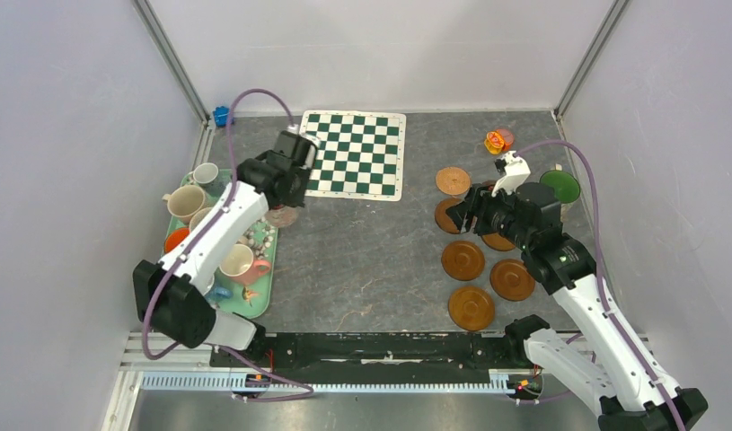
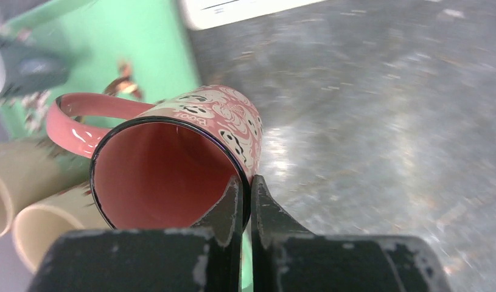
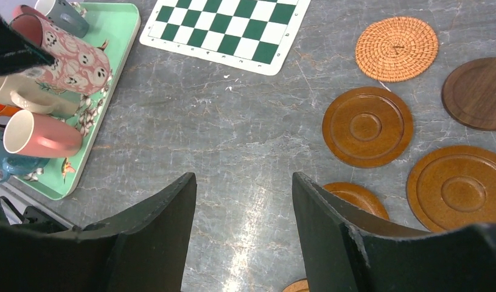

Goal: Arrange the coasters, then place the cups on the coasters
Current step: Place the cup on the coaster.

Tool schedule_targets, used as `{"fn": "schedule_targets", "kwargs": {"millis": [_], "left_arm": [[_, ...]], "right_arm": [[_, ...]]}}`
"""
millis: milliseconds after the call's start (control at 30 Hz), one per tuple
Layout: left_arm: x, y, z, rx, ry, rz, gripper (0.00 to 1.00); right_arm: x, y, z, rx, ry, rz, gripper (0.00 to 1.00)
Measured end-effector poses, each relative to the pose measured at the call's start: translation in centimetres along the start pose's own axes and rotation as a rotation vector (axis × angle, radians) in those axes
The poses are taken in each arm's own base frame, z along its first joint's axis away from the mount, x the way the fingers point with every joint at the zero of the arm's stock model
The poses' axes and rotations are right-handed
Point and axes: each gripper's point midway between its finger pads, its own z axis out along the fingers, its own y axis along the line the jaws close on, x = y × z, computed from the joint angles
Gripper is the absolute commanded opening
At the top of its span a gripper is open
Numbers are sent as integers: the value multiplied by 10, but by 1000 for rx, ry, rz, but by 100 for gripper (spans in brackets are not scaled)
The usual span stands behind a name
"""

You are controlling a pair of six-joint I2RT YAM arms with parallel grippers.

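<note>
The left gripper will carry its cup away from the tray, back and down onto the tabletop between tray and coasters, and release it there, because that spot is bare.
My left gripper is shut on the rim of a pink patterned cup, one finger inside and one outside. The cup hangs tilted by the right edge of the mint-green tray, and its pink body also shows in the right wrist view. More cups stand in the tray. My right gripper is open and empty above the bare table, beside the coasters. Brown wooden coasters lie scattered at the right, with a woven coaster behind them.
A green-and-white chequered mat lies at the back centre. A small orange-yellow toy and a green round thing sit at the back right. White walls close in the table on three sides.
</note>
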Motion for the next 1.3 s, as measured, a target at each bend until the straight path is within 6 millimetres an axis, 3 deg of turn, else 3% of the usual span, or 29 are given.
{"fn": "schedule_targets", "kwargs": {"millis": [133, 267, 500, 733, 900, 1067, 1300], "left_arm": [[-4, -70, -29, 158, -81, 150, 2], [9, -135, -56, 314, -115, 303, 2], [45, -198, -82, 451, -139, 490, 2], [80, -233, -72, 497, -81, 602, 3], [98, -255, -59, 501, -41, 663, 12], [97, -263, -61, 515, -62, 667, 20], [93, -268, -61, 525, -84, 648, 47]], "right_arm": [[2, -4, 0, 18, 7, -6, 62], [6, -9, -1, 39, 6, -3, 61], [35, -24, -8, 82, 12, 33, 61], [25, -35, -20, 156, -62, 47, 61], [20, -44, -27, 209, -91, 47, 61], [18, -49, -32, 241, -97, 46, 61], [16, -51, -33, 263, -84, 43, 62]]}}
